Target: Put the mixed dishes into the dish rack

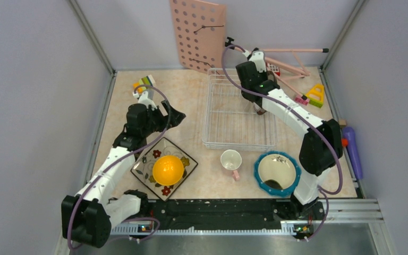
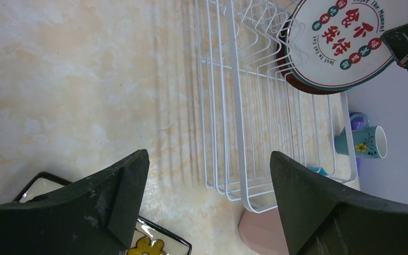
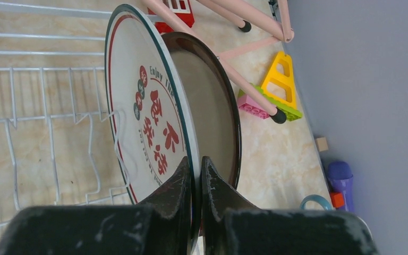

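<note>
The round white plate is upright among the rack's wires. I will next lower my right gripper slightly beside the brown-rimmed plate and then open it.
My right gripper (image 3: 197, 162) is shut on the rim of a round white plate with red lettering (image 3: 149, 117), held upright over the right side of the white wire dish rack (image 1: 212, 106). A brown-rimmed plate (image 3: 212, 106) stands just behind it. My left gripper (image 2: 208, 159) is open and empty, left of the rack (image 2: 244, 106). The yellow-orange bowl (image 1: 168, 170) sits on the square floral plate (image 1: 190, 162). The pink cup (image 1: 231, 160) and the teal dish (image 1: 277, 172) lie in front of the rack. A small blue cup (image 2: 364, 142) stands right of it.
A pink pegboard (image 1: 197, 34) leans on the back wall. A pink rod frame (image 1: 292, 66) and toy blocks (image 1: 316, 95) lie at the back right, more blocks (image 1: 143, 84) at the back left. A purple toy (image 1: 353, 151) lies by the right wall.
</note>
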